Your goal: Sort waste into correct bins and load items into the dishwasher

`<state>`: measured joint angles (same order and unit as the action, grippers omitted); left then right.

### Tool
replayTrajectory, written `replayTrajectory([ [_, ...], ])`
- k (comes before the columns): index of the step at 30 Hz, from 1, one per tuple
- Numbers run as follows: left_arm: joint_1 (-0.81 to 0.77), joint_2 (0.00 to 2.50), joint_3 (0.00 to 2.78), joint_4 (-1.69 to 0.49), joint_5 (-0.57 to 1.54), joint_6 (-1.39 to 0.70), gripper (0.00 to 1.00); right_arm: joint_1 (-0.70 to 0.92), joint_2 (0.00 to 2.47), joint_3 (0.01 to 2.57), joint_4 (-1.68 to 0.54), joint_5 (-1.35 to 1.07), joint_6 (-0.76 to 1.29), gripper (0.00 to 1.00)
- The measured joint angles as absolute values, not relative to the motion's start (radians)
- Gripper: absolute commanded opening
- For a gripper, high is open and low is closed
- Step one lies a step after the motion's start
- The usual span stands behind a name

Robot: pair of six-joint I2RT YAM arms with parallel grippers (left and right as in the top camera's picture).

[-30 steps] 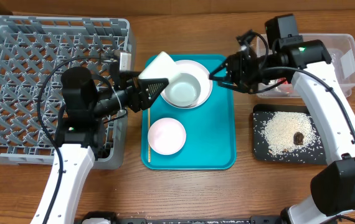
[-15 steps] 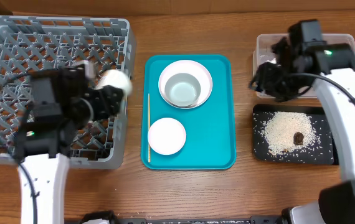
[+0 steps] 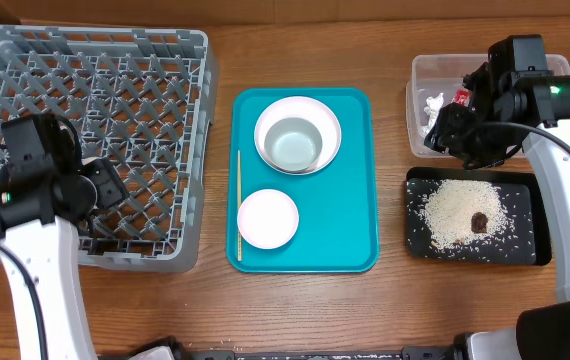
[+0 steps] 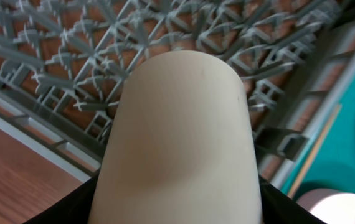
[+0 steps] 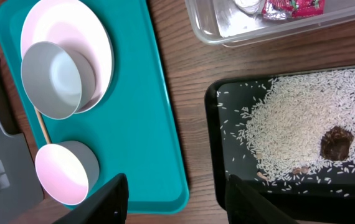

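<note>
My left gripper moves down into the grey dish rack next and sets the small white cup among the rack's front wires (image 3: 129,217).
My left gripper (image 3: 105,185) is shut on the small white cup (image 4: 184,137) and holds it low over the grey dish rack (image 3: 95,90), near its front right part. My right gripper (image 5: 177,199) is open and empty, above the gap between the clear tub (image 3: 417,100) and the black tray (image 3: 525,240). The tub holds the white tissue (image 3: 433,105) and the red wrapper (image 3: 460,97). The black tray holds rice (image 3: 455,212) and the brown lump (image 3: 480,222). The grey bowl (image 3: 295,143) sits on the white plate (image 3: 327,115). The pink bowl (image 3: 267,218) sits in front of them.
The plate and both bowls rest on a teal serving tray (image 3: 350,230) in the middle of the wooden table. A thin wooden stick (image 3: 239,200) lies along the tray's left edge. The rack's lattice floor (image 4: 59,81) shows below the cup.
My left arm has carried the cup left from the teal tray to over the rack. My right arm has drawn back right from the tray to over the tub.
</note>
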<state>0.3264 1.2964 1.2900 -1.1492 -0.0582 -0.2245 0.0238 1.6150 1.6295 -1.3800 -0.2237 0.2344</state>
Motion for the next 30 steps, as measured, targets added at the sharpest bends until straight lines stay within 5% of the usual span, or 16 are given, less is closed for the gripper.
replayTrajectory([
  [11, 0.362, 1.555, 1.29, -1.111, -0.089, -0.224, 0.05, 0.024, 1.615, 1.629, -1.393, -0.221, 0.234, 0.52],
  [13, 0.363, 1.588, 1.29, -1.102, -0.091, -0.224, 0.22, 0.024, 1.615, 1.629, -1.395, -0.221, 0.234, 0.52],
  [15, 0.368, 1.613, 1.29, -1.1, -0.094, -0.224, 0.66, 0.024, 1.615, 1.629, -1.396, -0.22, 0.235, 0.52],
  [18, 0.369, 1.636, 1.29, -1.102, -0.095, -0.218, 1.0, 0.024, 1.615, 1.629, -1.397, -0.221, 0.235, 0.52],
  [30, 0.367, 1.619, 1.394, -1.15, 0.014, -0.212, 1.0, 0.024, 1.615, 1.629, -1.405, -0.22, 0.235, 0.52],
])
